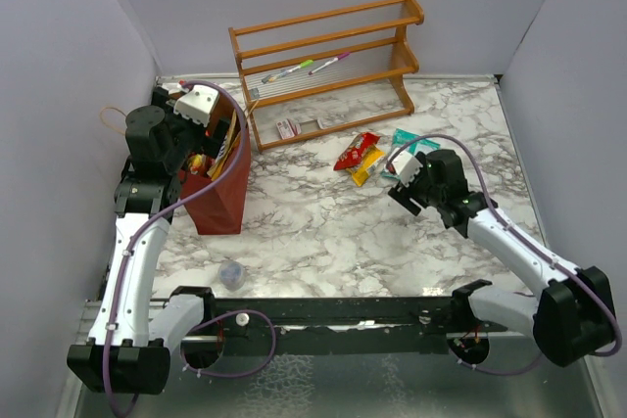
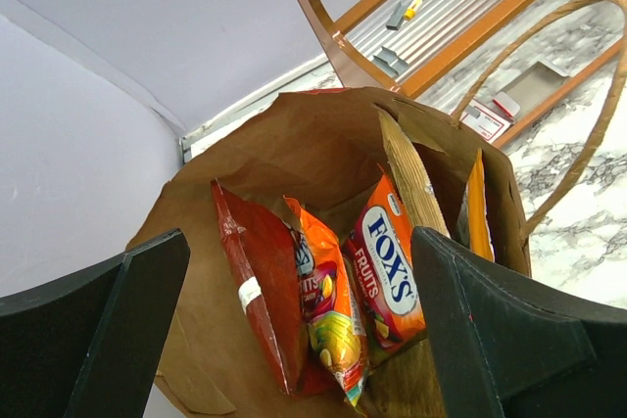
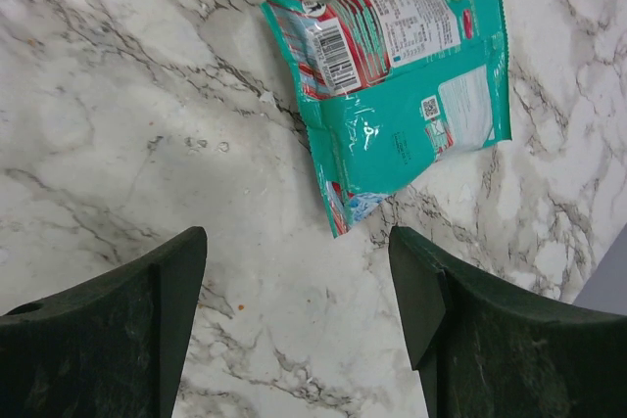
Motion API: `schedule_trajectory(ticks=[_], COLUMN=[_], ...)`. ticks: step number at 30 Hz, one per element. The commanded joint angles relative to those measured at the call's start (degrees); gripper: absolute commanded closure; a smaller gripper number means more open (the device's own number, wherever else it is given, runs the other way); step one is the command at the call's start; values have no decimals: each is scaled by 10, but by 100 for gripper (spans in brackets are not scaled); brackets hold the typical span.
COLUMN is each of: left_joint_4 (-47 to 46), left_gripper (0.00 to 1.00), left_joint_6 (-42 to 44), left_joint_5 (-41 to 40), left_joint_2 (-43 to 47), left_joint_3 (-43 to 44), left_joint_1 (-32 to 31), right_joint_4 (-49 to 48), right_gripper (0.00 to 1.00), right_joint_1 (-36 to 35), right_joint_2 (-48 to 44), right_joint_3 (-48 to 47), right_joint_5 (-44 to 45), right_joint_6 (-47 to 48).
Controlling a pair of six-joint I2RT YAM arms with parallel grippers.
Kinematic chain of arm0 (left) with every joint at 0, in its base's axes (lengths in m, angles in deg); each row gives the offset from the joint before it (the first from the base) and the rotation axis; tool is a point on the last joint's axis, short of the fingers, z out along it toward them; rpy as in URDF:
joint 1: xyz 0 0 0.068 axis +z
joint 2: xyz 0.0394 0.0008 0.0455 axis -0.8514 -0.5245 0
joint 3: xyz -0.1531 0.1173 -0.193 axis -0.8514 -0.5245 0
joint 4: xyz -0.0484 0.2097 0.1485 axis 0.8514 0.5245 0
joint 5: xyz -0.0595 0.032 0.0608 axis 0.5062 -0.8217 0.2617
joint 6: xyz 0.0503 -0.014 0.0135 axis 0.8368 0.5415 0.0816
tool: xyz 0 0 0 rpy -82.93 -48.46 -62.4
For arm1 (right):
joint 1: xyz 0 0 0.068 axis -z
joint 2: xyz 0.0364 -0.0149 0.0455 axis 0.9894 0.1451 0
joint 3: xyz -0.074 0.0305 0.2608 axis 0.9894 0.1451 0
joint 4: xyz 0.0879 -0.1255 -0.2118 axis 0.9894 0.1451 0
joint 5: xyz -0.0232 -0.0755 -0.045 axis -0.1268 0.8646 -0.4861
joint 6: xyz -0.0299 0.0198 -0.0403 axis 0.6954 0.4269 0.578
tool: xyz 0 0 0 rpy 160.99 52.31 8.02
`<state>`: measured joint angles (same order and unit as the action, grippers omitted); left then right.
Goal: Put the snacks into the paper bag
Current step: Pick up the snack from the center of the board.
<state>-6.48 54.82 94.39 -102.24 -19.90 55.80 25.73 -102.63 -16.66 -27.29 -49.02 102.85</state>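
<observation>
I will next move my right gripper down and outward onto the near corner of the teal packet, because that corner points toward its open fingers and is closest to them.
The dark-red paper bag (image 1: 217,203) stands at the left of the table; its brown inside (image 2: 294,154) holds a red packet (image 2: 260,291), an orange fruit-candy packet (image 2: 328,310), an orange Fox's packet (image 2: 392,266) and gold-orange chip bags (image 2: 475,212). My left gripper (image 2: 299,301) is open and empty just above the bag's mouth. A teal packet (image 3: 402,56) lies flat on the marble, also seen in the top view (image 1: 404,140). My right gripper (image 3: 299,286) is open and empty above the marble just short of it. A red packet (image 1: 355,151) and a yellow packet (image 1: 366,164) lie left of it.
A wooden slatted rack (image 1: 328,66) with green and pink marker pens (image 1: 304,68) stands at the back. A small clear plastic cup (image 1: 232,274) sits near the front left. White walls close in the sides and back.
</observation>
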Motion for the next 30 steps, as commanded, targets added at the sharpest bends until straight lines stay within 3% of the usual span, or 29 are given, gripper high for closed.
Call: schedule_trajectory(ticks=[1,9,18,24,30], left_joint_4=[-2,3,7,8,-12], left_gripper=[1,1,1,1,1], left_joint_6=[2,4,11,13,-40], left_joint_5=[30,45,51,69,126], left_joint_2=[16,18,17,16,9], left_joint_3=[-2,-6,-4,-2,14], left_joint_1=[3,4,4,3,4], right_joint_4=[-62,-163,-209,-215,-212], right_gripper=[26,28,33,43,58], right_joint_1=[2,2,2,2,3], right_joint_2=[64,188,265,283,288], right_joint_3=[-3,1,-12,-13,-12], right_joint_5=[94,181,211,215,213], right_joint_6=[60,100,130,136,132])
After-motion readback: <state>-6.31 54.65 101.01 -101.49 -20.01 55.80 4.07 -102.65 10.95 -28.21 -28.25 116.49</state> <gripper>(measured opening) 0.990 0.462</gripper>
